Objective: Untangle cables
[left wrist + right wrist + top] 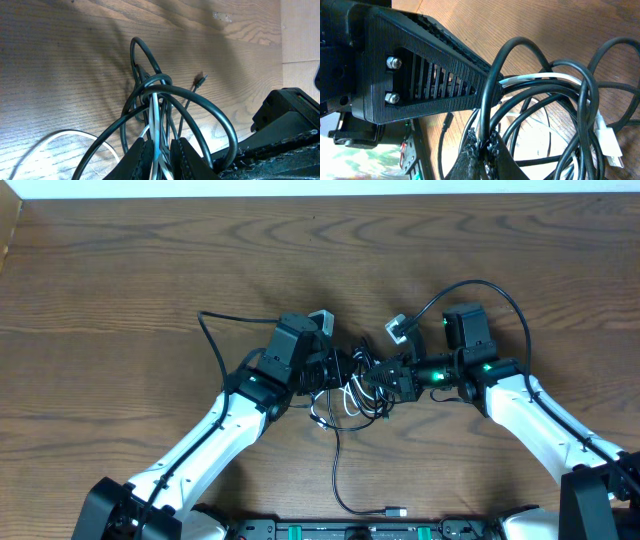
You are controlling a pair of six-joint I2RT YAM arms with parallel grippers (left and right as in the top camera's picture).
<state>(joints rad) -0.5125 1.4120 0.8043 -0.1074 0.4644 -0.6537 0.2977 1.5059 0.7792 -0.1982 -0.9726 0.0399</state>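
Note:
My right gripper should next pull away from the left gripper with a turn and release the black cable over the table, as black loops bunch between both grippers.
The cables lie in one tangle (352, 392) at the table's middle, between my two grippers. My left gripper (340, 368) reaches in from the left and my right gripper (392, 380) from the right. In the left wrist view the jaws (160, 156) are shut on the white cable (156, 107), with black loops (210, 107) wound round it and a small black plug (200, 80) beyond. In the right wrist view the jaws (482, 146) are shut on a black cable (496, 75). The white cable (540, 77) crosses there and ends in a white plug (608, 147).
One black cable tail (334, 470) runs toward the front edge and ends in a plug (396, 511). Thicker arm wires arch at the left (210, 330) and right (495, 288). The left gripper's ribbed finger (420, 75) fills the right wrist view's upper left.

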